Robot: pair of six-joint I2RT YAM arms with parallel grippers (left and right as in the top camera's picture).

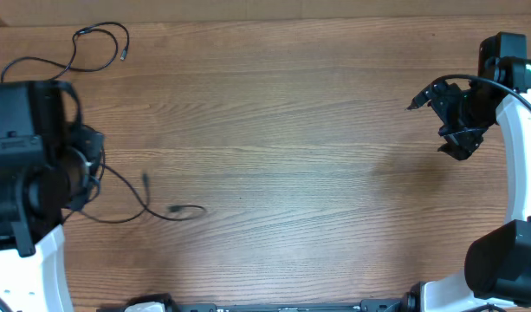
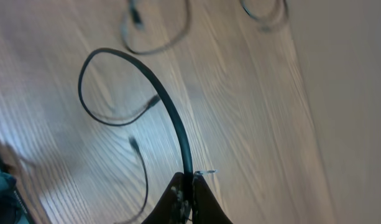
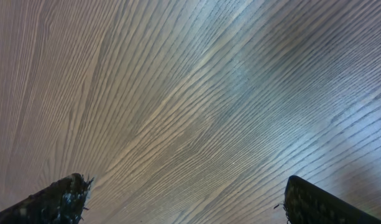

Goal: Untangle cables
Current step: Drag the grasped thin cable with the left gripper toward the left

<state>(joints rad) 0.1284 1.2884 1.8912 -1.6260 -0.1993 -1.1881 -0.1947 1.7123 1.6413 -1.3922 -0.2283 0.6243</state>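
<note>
Other cables (image 2: 142, 168) lie on the table below the cable my left gripper is holding. Next, I will move my left gripper to the left in the overhead view, down toward the table, and then open it.
Thin black cables lie on the wooden table at the left. One cable (image 1: 99, 43) loops at the back left. Another cable (image 1: 131, 204) runs from under my left arm toward the front, ending in a plug (image 1: 175, 211). In the left wrist view my left gripper (image 2: 191, 186) is shut on a black cable (image 2: 171, 112) that arcs up and curls left to a plug (image 2: 151, 102); a thinner cable (image 2: 142, 168) lies beside it. In the overhead view the left gripper is hidden under the arm. My right gripper (image 1: 460, 139) (image 3: 187, 199) is open and empty over bare wood at the right.
The left arm's body (image 1: 27, 165) covers part of the cables at the left edge. The right arm's base (image 1: 508, 269) stands at the front right. A looped cable shows blurred at the top of the left wrist view (image 2: 159, 31).
</note>
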